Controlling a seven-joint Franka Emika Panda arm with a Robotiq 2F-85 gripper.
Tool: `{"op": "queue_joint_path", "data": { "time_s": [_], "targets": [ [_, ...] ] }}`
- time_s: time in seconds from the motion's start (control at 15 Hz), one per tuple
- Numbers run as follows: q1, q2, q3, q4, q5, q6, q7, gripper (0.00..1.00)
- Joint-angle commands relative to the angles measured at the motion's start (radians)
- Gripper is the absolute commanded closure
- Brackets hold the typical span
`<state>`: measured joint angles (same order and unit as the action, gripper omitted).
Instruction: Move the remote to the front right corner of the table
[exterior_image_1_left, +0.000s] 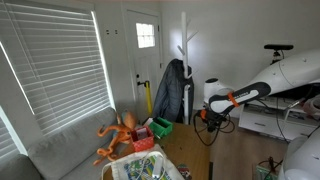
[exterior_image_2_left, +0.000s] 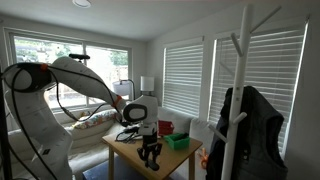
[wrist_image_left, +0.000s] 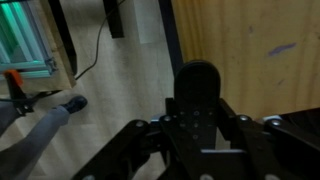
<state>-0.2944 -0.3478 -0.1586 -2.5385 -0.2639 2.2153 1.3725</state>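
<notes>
My gripper should next turn the remote (wrist_image_left: 198, 92) slightly so that it lines up with the table's edge, then move over the wood and go down.
In the wrist view my gripper (wrist_image_left: 200, 128) is shut on the black remote (wrist_image_left: 198, 92). The remote stands up between the fingers, and its buttons show faintly. It hangs over the edge of the brown wooden table (wrist_image_left: 255, 50), with pale floor to the left. In both exterior views the gripper (exterior_image_2_left: 150, 152) (exterior_image_1_left: 208, 116) is held low over the table (exterior_image_2_left: 125, 147). The remote itself is too dark to make out there.
A green basket (exterior_image_2_left: 178, 141) (exterior_image_1_left: 160, 127) sits on the table. An orange octopus toy (exterior_image_1_left: 118, 134) and a patterned cloth bag (exterior_image_1_left: 143, 168) lie near the grey couch (exterior_image_1_left: 60, 150). A coat rack with a dark jacket (exterior_image_1_left: 171, 90) stands by the door. A cable (wrist_image_left: 95, 55) runs over the floor.
</notes>
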Motion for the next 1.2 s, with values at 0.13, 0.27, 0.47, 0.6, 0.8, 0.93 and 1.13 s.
{"op": "queue_joint_path", "data": {
  "time_s": [0.13,0.27,0.47,0.6,0.8,0.93,1.13],
  "targets": [
    [-0.015,0.029,-0.013,0.010,0.019,0.138,-0.176,0.82],
    [0.001,0.045,-0.009,0.007,0.057,0.131,-0.213,0.82],
    [0.016,0.071,-0.006,0.007,0.099,0.144,-0.268,0.82],
    [0.019,0.088,-0.009,0.012,0.134,0.142,-0.287,0.82],
    [0.022,0.116,-0.018,0.020,0.198,0.142,-0.318,0.82],
    [0.022,0.115,-0.015,0.018,0.223,0.138,-0.336,0.82],
    [0.018,0.118,-0.017,0.023,0.249,0.137,-0.349,0.31]
  ]
}}
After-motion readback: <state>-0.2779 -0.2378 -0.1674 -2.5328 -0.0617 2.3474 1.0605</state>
